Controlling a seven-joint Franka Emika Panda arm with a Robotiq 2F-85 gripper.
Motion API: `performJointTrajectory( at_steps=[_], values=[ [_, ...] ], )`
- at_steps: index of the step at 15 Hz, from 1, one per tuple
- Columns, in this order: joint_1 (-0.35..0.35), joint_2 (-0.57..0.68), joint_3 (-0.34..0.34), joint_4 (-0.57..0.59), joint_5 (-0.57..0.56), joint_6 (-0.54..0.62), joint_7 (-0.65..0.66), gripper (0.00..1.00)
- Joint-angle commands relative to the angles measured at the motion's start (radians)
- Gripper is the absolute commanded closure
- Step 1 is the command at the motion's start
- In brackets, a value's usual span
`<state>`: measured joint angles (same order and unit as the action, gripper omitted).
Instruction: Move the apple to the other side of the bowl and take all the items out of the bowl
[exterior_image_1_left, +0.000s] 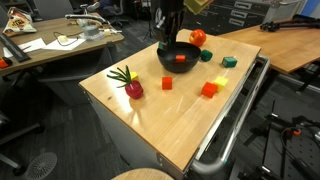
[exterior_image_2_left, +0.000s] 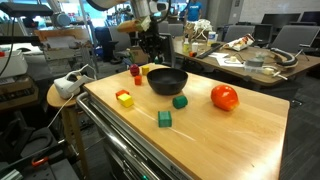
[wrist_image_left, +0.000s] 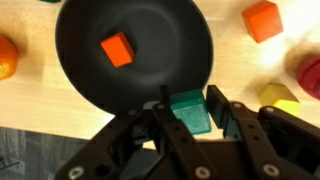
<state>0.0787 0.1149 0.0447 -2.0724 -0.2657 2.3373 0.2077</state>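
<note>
My gripper carries the teal-green cube (wrist_image_left: 188, 113) off the bowl next. It then brings the cube down and releases it on the bare tabletop beside the red and orange cubes, where there's room.
My gripper (wrist_image_left: 189, 100) is shut on a teal-green cube (wrist_image_left: 188, 113), which shows between its two black fingers at the near rim of the black bowl (wrist_image_left: 75, 60). One orange-red cube (wrist_image_left: 117, 48) lies inside the bowl. In an exterior view the gripper (exterior_image_1_left: 170, 38) hangs just over the bowl (exterior_image_1_left: 166, 62), and the red-orange apple (exterior_image_1_left: 198, 37) sits right behind the bowl. The apple (exterior_image_2_left: 224, 97) lies right of the bowl (exterior_image_2_left: 167, 84) in the exterior view from the opposite side. The held cube is well above the table top.
On the wooden table (exterior_image_1_left: 150, 125) lie two green cubes (exterior_image_1_left: 206, 55) (exterior_image_1_left: 231, 62), an orange cube (exterior_image_1_left: 209, 89), a red cube (exterior_image_1_left: 167, 83), two yellow pieces (exterior_image_1_left: 222, 81) and a dark-red fruit with green leaves (exterior_image_1_left: 133, 88). A metal rail (exterior_image_1_left: 235, 125) runs along one table edge.
</note>
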Motion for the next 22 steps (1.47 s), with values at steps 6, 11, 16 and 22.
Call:
performJointTrajectory(
  at_steps=[6,11,16,22],
  values=[
    [0.068,-0.146,0.1,-0.036,0.288,-0.191,-0.286,0.84],
    [0.094,-0.06,0.13,-0.011,0.257,-0.318,-0.285,0.84],
    [0.107,0.054,0.131,-0.019,0.153,-0.287,-0.22,0.84],
    [0.113,0.092,0.124,-0.058,0.044,-0.259,-0.217,0.28]
  ],
)
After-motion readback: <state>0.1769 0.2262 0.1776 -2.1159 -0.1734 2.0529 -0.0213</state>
